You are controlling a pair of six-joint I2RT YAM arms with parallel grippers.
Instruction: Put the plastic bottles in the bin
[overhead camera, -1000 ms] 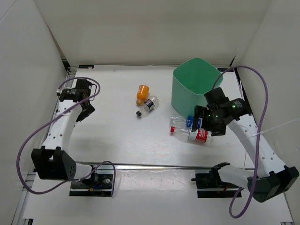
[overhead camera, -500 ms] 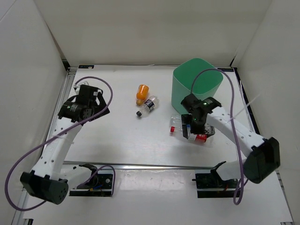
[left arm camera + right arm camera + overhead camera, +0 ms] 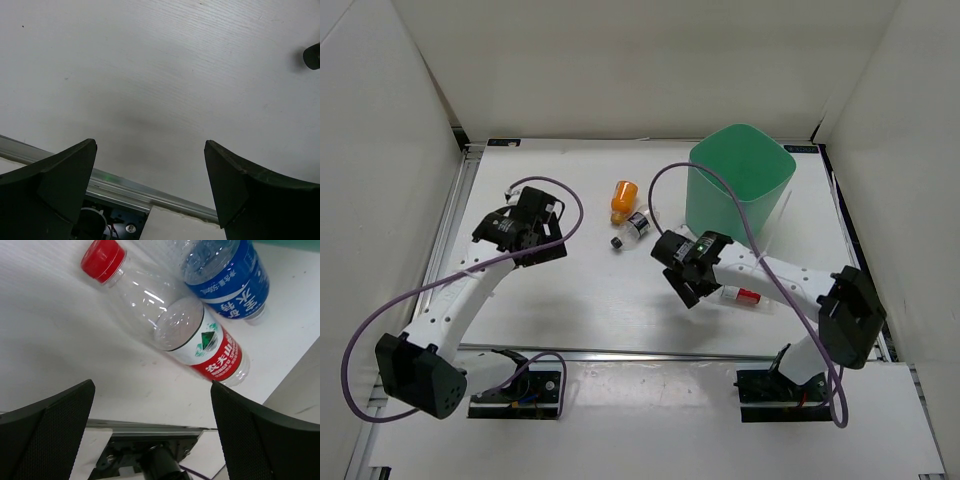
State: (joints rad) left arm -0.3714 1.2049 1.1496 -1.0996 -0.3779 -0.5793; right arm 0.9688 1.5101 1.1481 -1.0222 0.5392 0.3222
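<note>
The bottle is below the robot's right gripper on the tabletop, so the right gripper should next move down and tilt to straddle the clear part of the bottle behind the red cap (image 3: 137, 290).
The mint-green bin (image 3: 740, 185) stands at the back right. An orange bottle (image 3: 624, 200) and a clear bottle with a black cap (image 3: 636, 227) lie side by side left of the bin. My right gripper (image 3: 688, 283) is open and empty, low over the table in front of the bin. In the right wrist view the right gripper (image 3: 152, 386) is just short of a red-capped, red-labelled bottle (image 3: 170, 325), which lies next to a blue-labelled bottle (image 3: 227, 270). My left gripper (image 3: 545, 240) is open and empty over bare table (image 3: 150, 145). The black cap (image 3: 312, 55) shows at its right edge.
White walls enclose the table on three sides. A metal rail (image 3: 640, 353) runs along the near edge and shows in both wrist views. The red-labelled bottle's base (image 3: 747, 296) pokes out from under the right arm. Cables loop above both arms.
My right arm has swung left and down over the two labelled bottles, hiding most of them from above. My left arm has moved right, toward the middle of the table.
</note>
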